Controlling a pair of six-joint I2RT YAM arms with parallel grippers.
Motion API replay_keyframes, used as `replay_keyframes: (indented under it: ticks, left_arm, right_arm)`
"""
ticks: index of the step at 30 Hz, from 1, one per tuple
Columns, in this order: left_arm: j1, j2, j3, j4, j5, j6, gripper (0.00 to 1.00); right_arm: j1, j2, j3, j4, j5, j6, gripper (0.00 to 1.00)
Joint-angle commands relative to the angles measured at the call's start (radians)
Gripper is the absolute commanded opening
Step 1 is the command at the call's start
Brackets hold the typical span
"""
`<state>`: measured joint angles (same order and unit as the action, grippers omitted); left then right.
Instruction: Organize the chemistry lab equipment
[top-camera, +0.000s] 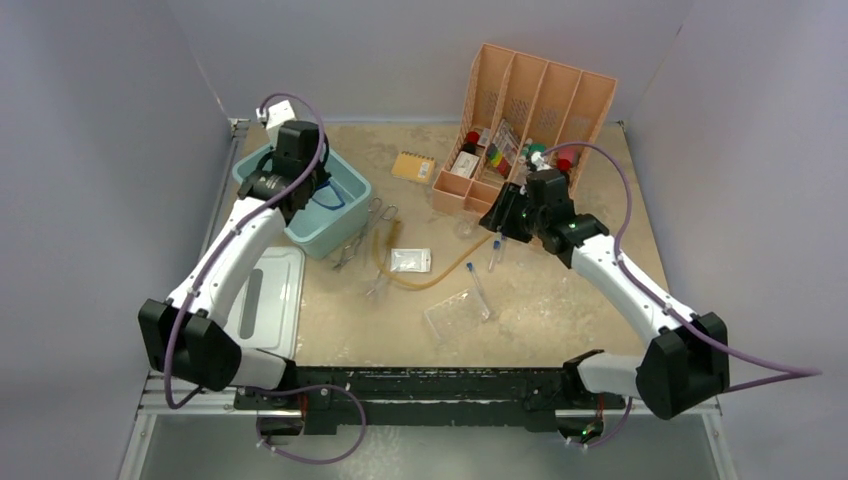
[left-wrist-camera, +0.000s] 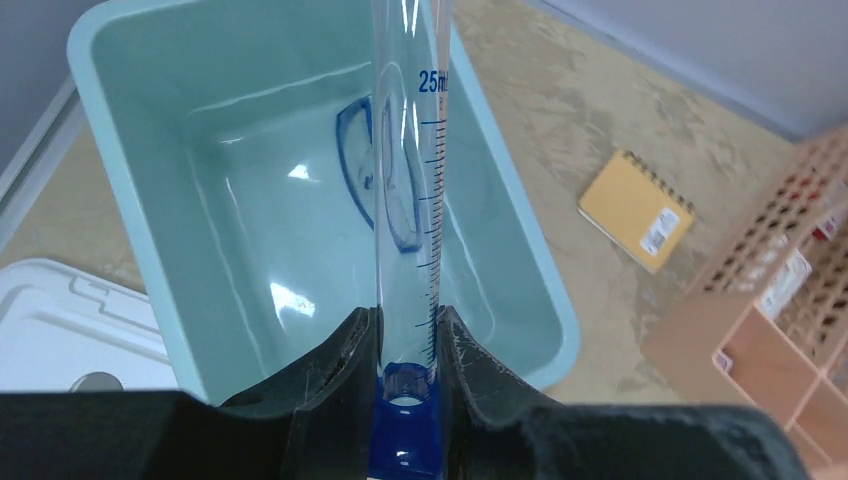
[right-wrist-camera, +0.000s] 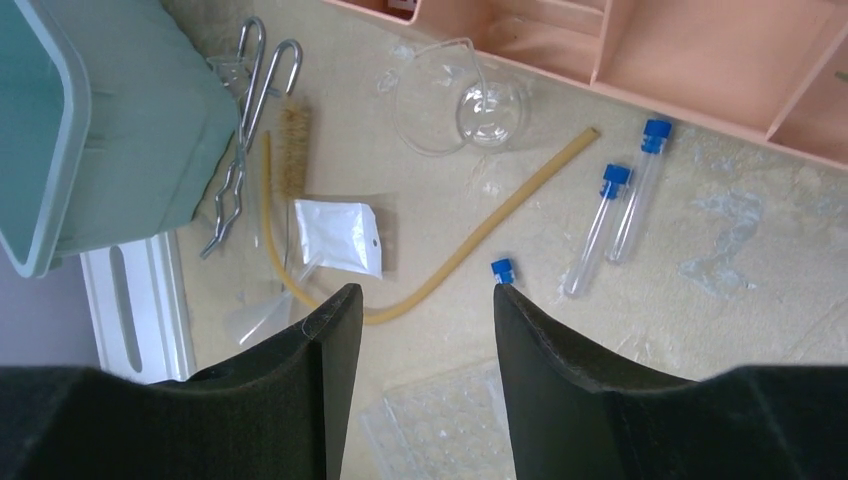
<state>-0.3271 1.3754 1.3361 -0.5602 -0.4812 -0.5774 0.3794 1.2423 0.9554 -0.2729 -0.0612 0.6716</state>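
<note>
My left gripper lowers deep into the teal bin (left-wrist-camera: 150, 200) next, then places the clear graduated cylinder (left-wrist-camera: 410, 200) beside the blue-framed goggles.
My left gripper (left-wrist-camera: 408, 325) is shut on a clear graduated cylinder (left-wrist-camera: 410, 200) just above its blue base, over the teal bin (left-wrist-camera: 150, 200). Blue-framed goggles (left-wrist-camera: 352, 150) lie inside the bin. Above the table hangs my right gripper (right-wrist-camera: 428, 295), open and holding nothing. Below it are two blue-capped test tubes (right-wrist-camera: 597, 225) side by side, a third tube's cap (right-wrist-camera: 502, 268) at my right fingertip, amber tubing (right-wrist-camera: 470, 245), a small clear bag (right-wrist-camera: 337, 235), metal tongs (right-wrist-camera: 245, 130) and a clear plastic rack (right-wrist-camera: 440, 420).
The peach divider (top-camera: 530, 100) stands at the back right, with an orange notepad (top-camera: 413, 166) to its left. A white lid (top-camera: 268, 300) lies in front of the bin. A bottle brush (right-wrist-camera: 293, 140) and clear glassware (right-wrist-camera: 460, 100) lie among the items.
</note>
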Motion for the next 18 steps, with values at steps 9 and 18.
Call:
replay_keyframes:
  ticks: [9, 18]
  left_arm:
    - [0.11, 0.287, 0.081, -0.064, -0.073, -0.25, 0.14]
    - [0.197, 0.478, 0.077, -0.021, 0.107, -0.285, 0.14]
  right_arm:
    - [0.0, 0.132, 0.211, -0.015, 0.164, -0.194, 0.55]
    - [0.0, 0.22, 0.3, -0.002, 0.218, -0.194, 0.55]
